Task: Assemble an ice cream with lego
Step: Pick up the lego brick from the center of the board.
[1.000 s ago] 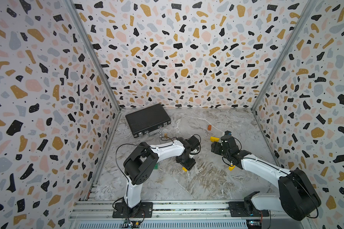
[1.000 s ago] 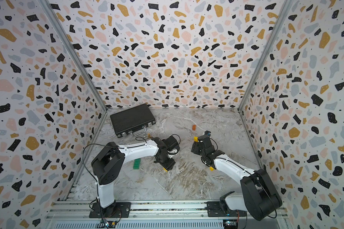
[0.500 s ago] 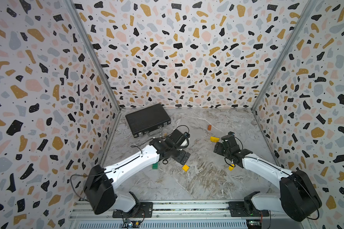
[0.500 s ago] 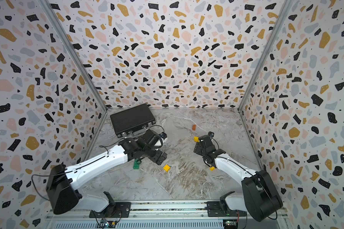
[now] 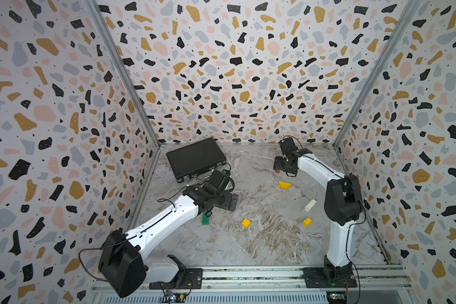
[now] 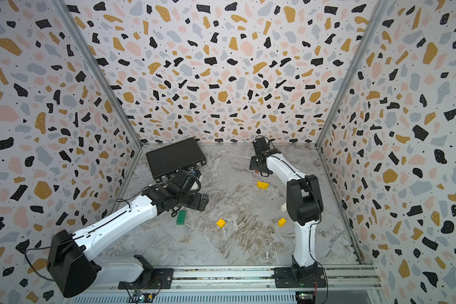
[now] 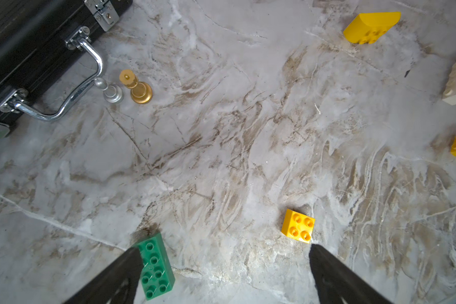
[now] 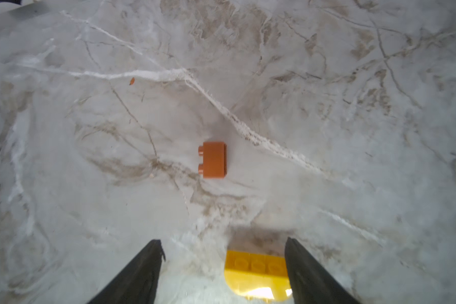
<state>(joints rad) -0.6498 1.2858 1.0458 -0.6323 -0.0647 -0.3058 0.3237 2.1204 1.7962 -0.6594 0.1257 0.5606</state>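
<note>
The orange-brown brick has its studded side below my right gripper and outward of its fingers. Next I will reach my right gripper outward and lower its open fingers around the studded side of the orange-brown brick (image 5: 277,171) (image 8: 213,160).
The lego lies as loose single bricks on the marble floor; the ice cream is out of view. My left gripper (image 5: 229,201) (image 7: 224,250) is open and empty, with the long green brick (image 5: 205,218) (image 7: 156,265) beside one finger and a square yellow brick (image 5: 246,223) (image 7: 298,226) just past the other. My right gripper (image 5: 279,164) (image 8: 223,240) hangs open at the far back, above the orange-brown brick (image 5: 277,171) (image 8: 213,160). The half-round yellow brick (image 5: 284,185) (image 8: 256,273) lies on the floor below it. A white brick (image 5: 310,205) and a small yellow brick (image 5: 307,222) lie near the right arm.
A black case (image 5: 195,158) (image 7: 24,39) with a chrome handle lies at the back left. A gold figurine (image 7: 138,88) and a silver one (image 7: 111,92) stand beside that handle. Patterned walls (image 5: 63,131) close in three sides.
My left gripper opened wide and drew back left, leaving the square yellow brick on the floor. My right arm rose and reached from the middle to the back, over the orange-brown brick.
</note>
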